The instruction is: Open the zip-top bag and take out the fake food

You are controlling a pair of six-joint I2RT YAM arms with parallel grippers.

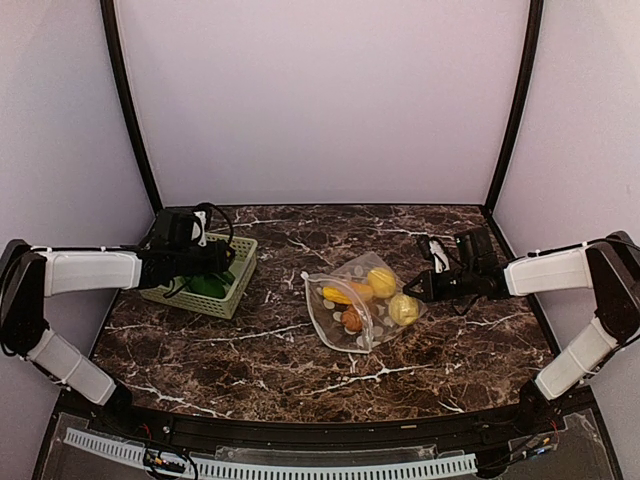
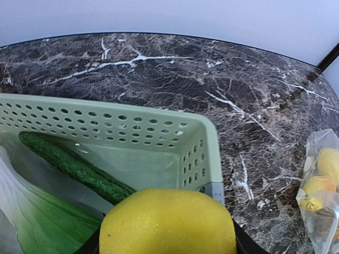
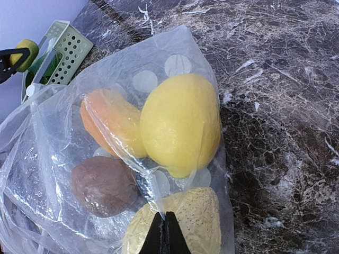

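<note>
The yellow piece in my left gripper comes down next between the cucumber-like piece and the basket's side nearest the bag, where the basket's bottom is empty.
The zip-top bag (image 1: pixel 365 300) lies at the table's middle, clear with pale dots. Inside it are fake food pieces: a yellow lemon (image 3: pixel 180 124), an orange piece (image 3: pixel 108 121), a brown one (image 3: pixel 103 185) and a pale speckled one (image 3: pixel 196 211). My right gripper (image 3: pixel 165 219) is at the bag's right side, shut on a fold of its film. My left gripper (image 1: pixel 222 262) hovers over the green basket (image 1: pixel 225 300), shut on a yellow lemon-like piece (image 2: pixel 167 222) that fills the bottom of the left wrist view and hides the fingertips.
The basket (image 2: pixel 106 106) holds a dark green cucumber-like piece (image 2: pixel 74 166) and a leafy green one (image 2: pixel 37 217). It stands at the table's left, a short way from the bag (image 2: pixel 323 211). Walls close in the back and sides.
</note>
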